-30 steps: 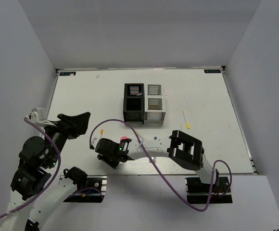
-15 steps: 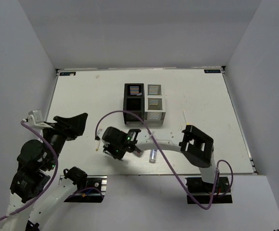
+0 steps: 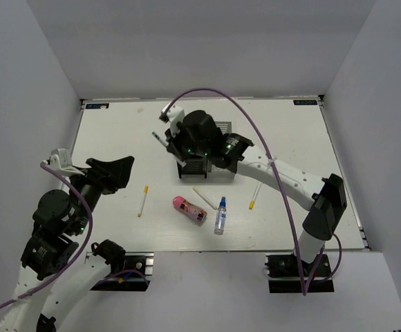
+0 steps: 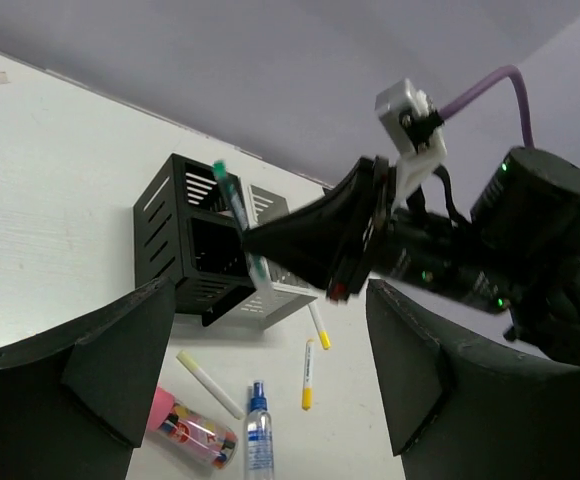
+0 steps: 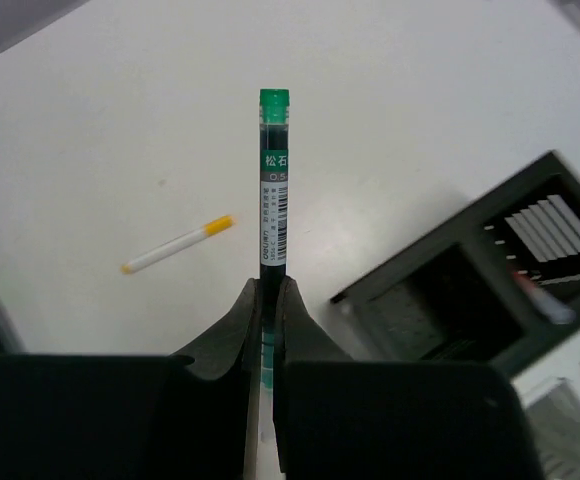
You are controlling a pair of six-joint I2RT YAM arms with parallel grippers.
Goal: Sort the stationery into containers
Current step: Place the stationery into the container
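Observation:
The far black cup is outward and below. My right gripper will next carry the dark green pen (image 5: 273, 190) outward and down into the cup's open top and release it.
My right gripper (image 3: 175, 149) is shut on a dark green pen (image 3: 160, 138) and holds it in the air over the left side of the mesh cups. In the right wrist view the pen (image 5: 273, 190) sticks out from between the fingers (image 5: 300, 330), beside a black cup (image 5: 480, 280). The arm hides most of the black cups (image 3: 191, 169) and silver cups (image 3: 221, 126). A pink cylinder (image 3: 189, 209), a blue-capped bottle (image 3: 220, 216) and four white yellow-tipped pens (image 3: 143, 200) (image 3: 204, 198) (image 3: 254, 196) lie on the table. My left gripper (image 3: 110, 173) is open and empty, at the left.
The left wrist view shows the cups (image 4: 185, 240), the held pen (image 4: 235, 215), the cylinder (image 4: 190, 430), the bottle (image 4: 258, 435) and white pens (image 4: 308, 372) between its fingers. Grey walls enclose the white table (image 3: 290, 138). A purple cable (image 3: 256, 131) arcs over the right arm.
My right arm has swung up from the front left of the table to over the cups, carrying the green pen. The cylinder, bottle and pens it covered now show.

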